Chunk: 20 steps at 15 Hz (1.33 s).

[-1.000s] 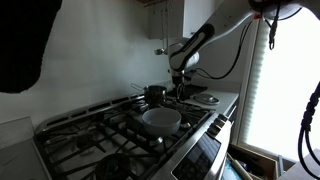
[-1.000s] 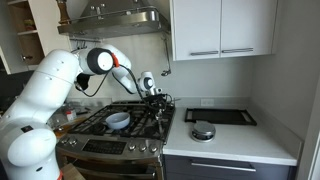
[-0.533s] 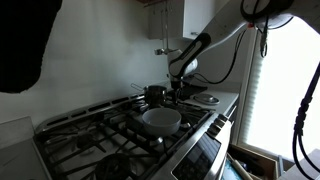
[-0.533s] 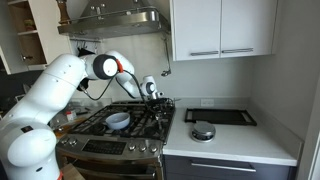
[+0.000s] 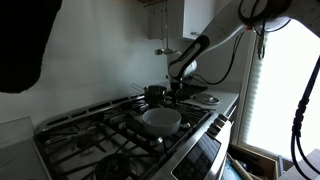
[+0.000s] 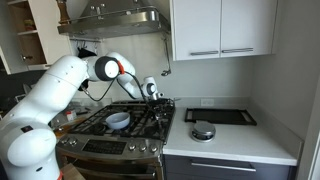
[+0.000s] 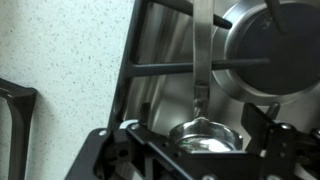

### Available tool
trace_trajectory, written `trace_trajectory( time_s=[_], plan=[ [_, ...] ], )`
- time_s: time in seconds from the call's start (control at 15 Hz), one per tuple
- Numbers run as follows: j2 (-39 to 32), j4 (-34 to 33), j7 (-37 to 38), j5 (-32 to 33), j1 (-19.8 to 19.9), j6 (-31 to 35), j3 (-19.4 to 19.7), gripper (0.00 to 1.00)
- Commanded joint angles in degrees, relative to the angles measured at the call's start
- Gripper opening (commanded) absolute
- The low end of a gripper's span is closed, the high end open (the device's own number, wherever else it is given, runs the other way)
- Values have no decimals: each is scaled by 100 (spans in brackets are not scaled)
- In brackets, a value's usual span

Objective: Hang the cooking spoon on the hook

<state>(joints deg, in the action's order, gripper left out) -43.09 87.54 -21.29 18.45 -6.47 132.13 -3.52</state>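
Observation:
My fingers are on both sides of the spoon where its flat handle meets the round bowl, so next I will close my gripper to take hold of the spoon.
In the wrist view the metal cooking spoon lies on the stove top, its round bowl (image 7: 205,138) between my fingers and its flat handle (image 7: 203,50) running away from me. My gripper (image 7: 197,148) is open, with one finger on each side of the bowl. In both exterior views the gripper (image 5: 176,88) (image 6: 153,97) is low over the back of the stove, beside a small pot (image 5: 155,93). A hook fitting (image 5: 159,50) sticks out of the wall above it. The spoon is too small to make out in the exterior views.
A light bowl (image 5: 160,119) sits on the stove's black grates (image 5: 110,125). The small pot does not show in the wrist view (image 7: 268,45). A round dish (image 6: 203,131) and a dark tray (image 6: 229,116) lie on the counter beside the stove. Range hood (image 6: 115,18) overhead.
The arm has sunk a little toward the back of the stove. The gripper stays near the small pot.

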Motion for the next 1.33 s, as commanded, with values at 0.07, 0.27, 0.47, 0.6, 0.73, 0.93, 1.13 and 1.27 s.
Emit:
trace_trajectory(
  time_s=[0.07, 0.27, 0.47, 0.6, 0.73, 0.93, 1.13, 1.27],
  plan=[
    [-99, -115, -227, -55, 86, -97, -66, 77],
    [-70, -91, -351, -128, 140, -173, -123, 57],
    [-34, -76, -481, -209, 185, -394, -184, 28],
    [-29, -102, -526, -223, 195, -617, -197, 18],
    [-28, -129, -570, -223, 202, -781, -204, 11],
    [-31, -156, -610, -205, 195, -898, -211, 6],
    [-8, -149, -677, -189, 196, -894, -227, 4],
    [50, -93, -703, -175, 202, -812, -241, 4]
  ],
)
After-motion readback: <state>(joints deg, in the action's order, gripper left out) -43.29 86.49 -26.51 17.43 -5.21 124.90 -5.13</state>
